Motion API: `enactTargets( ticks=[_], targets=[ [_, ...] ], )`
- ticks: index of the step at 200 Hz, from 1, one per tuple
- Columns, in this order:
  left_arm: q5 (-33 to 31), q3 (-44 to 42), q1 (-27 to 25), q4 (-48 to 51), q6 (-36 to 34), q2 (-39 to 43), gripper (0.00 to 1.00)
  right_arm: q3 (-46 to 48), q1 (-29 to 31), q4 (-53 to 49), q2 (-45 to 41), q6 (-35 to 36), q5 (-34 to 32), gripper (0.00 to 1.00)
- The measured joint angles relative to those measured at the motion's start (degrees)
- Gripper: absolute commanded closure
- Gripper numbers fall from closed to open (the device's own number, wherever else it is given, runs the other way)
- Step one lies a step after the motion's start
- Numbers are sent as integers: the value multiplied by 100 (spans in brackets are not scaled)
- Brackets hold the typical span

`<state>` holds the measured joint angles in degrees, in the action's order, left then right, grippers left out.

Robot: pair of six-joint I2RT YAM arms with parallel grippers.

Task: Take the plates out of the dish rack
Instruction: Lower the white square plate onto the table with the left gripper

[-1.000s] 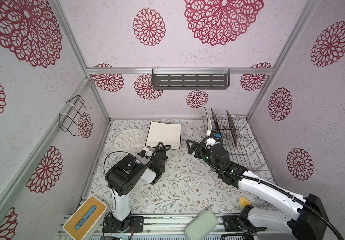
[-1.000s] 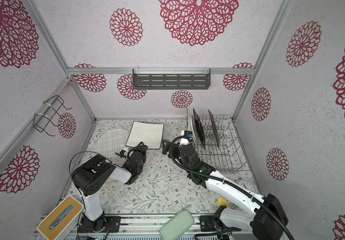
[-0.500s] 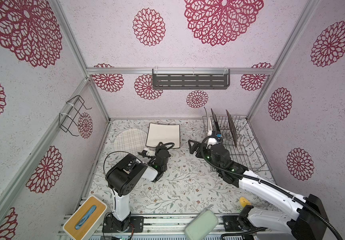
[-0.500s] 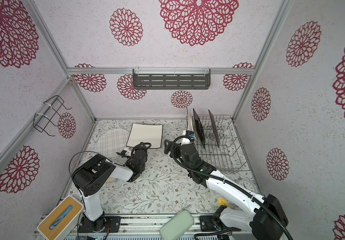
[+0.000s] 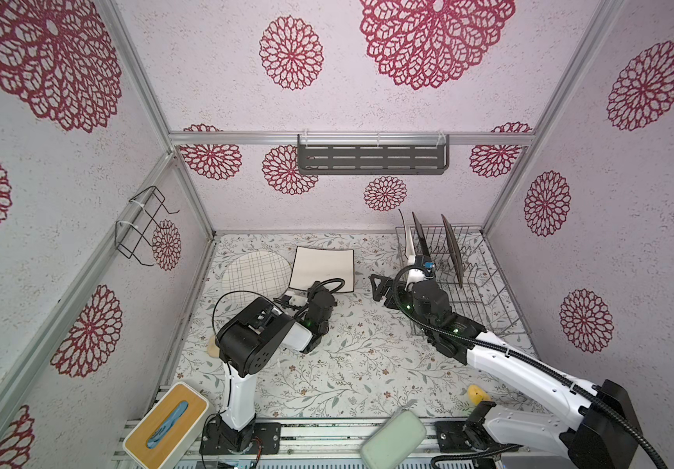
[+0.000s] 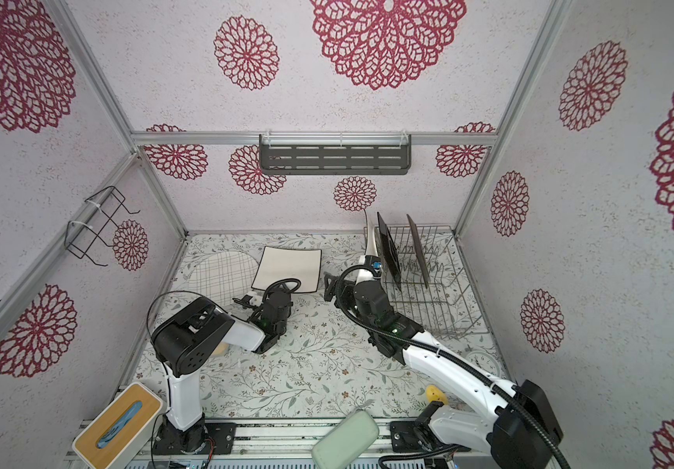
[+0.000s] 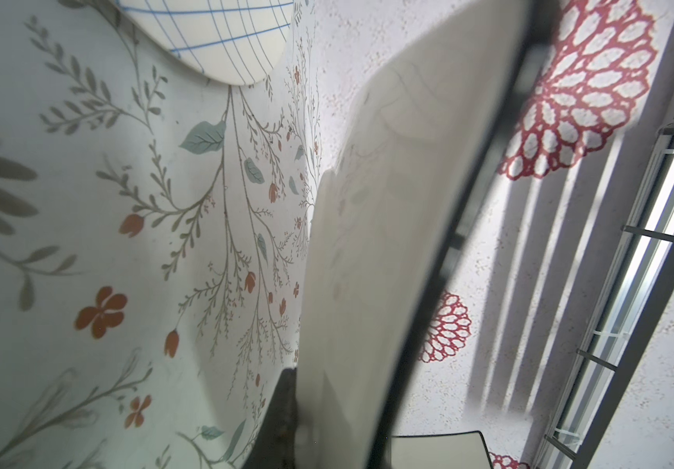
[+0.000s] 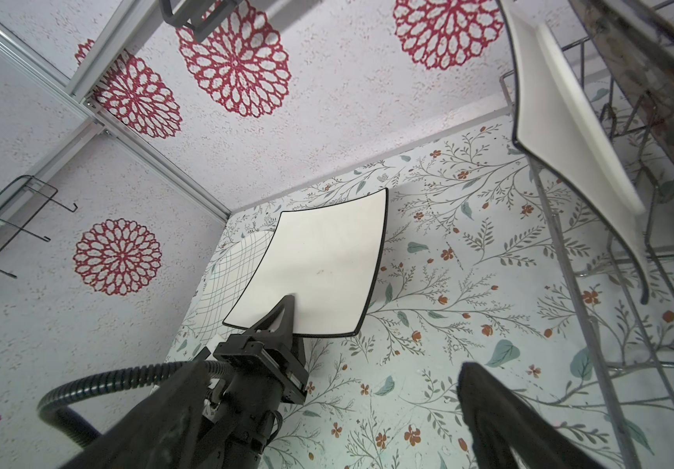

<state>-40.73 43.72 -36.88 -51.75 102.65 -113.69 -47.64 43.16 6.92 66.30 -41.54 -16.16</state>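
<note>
The left gripper lowers the white black-rimmed plate (image 5: 321, 269) and releases its near edge next, since bare tabletop beside the round grid-lined plate lies just below the gripper.
My left gripper (image 5: 310, 289) is shut on the near edge of a white black-rimmed plate (image 5: 321, 269) (image 8: 319, 264). That plate lies low over the table and overlaps the round grid-lined plate (image 5: 255, 276) (image 7: 225, 36). In the left wrist view the held plate (image 7: 368, 243) runs edge-on out of the left gripper (image 7: 327, 442). The silver dish rack (image 5: 485, 292) (image 6: 445, 308) holds three upright plates: a white black-rimmed one (image 5: 407, 239) (image 8: 563, 134) and two dark ones (image 5: 420, 239) (image 5: 451, 251). My right gripper (image 5: 398, 278) (image 8: 327, 438) is open and empty at the rack's left side.
A dark grey slotted shelf (image 5: 372, 159) hangs on the back wall. A black wire holder (image 5: 142, 227) hangs on the left wall. A tissue box (image 5: 167, 424), a green sponge (image 5: 393, 438) and a small yellow object (image 5: 476, 393) sit along the front edge.
The left gripper has edged slightly right and back with the white plate, which now sits a little lower. The right arm has hardly moved.
</note>
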Motion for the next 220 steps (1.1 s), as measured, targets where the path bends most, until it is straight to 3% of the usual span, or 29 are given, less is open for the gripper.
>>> enactTargets(
  ticks=[154,202,220],
  targets=[
    [146,122,-9,1075,588,0,100,44,-44,72,66,-50,151,1],
    [127,164,-9,1060,693,0,71,44,-48,72,74,-50,151,1],
    [136,271,-11,1047,737,0,65,44,-50,74,74,-50,151,1]
  ],
)
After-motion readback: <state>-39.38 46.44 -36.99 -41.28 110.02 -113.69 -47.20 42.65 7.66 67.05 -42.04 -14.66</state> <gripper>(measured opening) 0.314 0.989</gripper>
